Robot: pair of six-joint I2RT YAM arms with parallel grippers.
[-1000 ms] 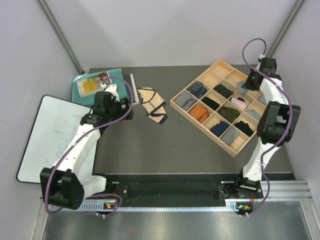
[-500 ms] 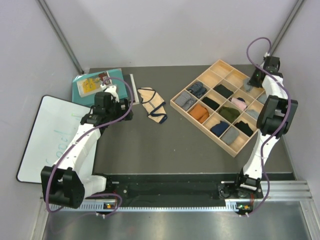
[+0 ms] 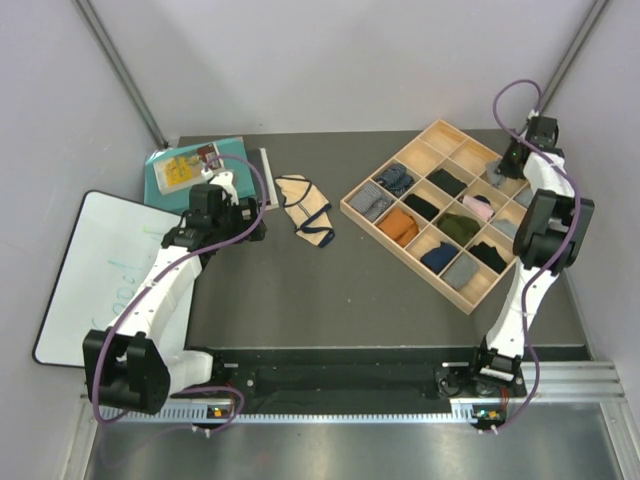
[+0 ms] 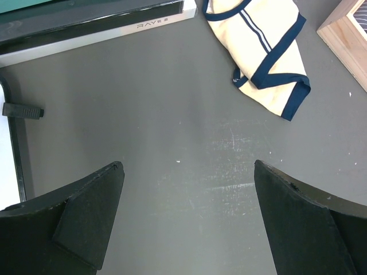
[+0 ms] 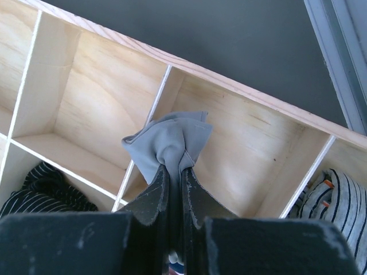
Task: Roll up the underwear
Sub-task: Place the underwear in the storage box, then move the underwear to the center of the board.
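The light-grey underwear [image 5: 169,140] still hangs above the divider's top, so next I will move my right gripper down into the organizer's empty section beside the grey-striped roll.
The beige underwear [image 3: 305,208] with dark navy edging lies crumpled on the dark table, also in the left wrist view [image 4: 264,51]. My left gripper [image 3: 252,218] hovers left of it, open and empty [image 4: 188,166]. My right gripper [image 3: 510,160] is over the far right corner of the wooden organizer [image 3: 455,290]. It is shut [image 5: 172,169] on the bunched light-grey underwear [image 5: 169,140], held above a divider between two bare compartments.
The organizer's rim [image 5: 252,91] runs across the right wrist view. Rolled socks fill many cells, such as orange [image 3: 398,225] and grey-striped [image 5: 338,195]. A whiteboard [image 3: 90,270] and a green book [image 3: 185,170] lie at left, beside a silver bar [image 4: 114,28].
My right gripper has moved toward the far right corner of the organizer with the grey underwear in it. The left arm and the beige underwear have not moved.
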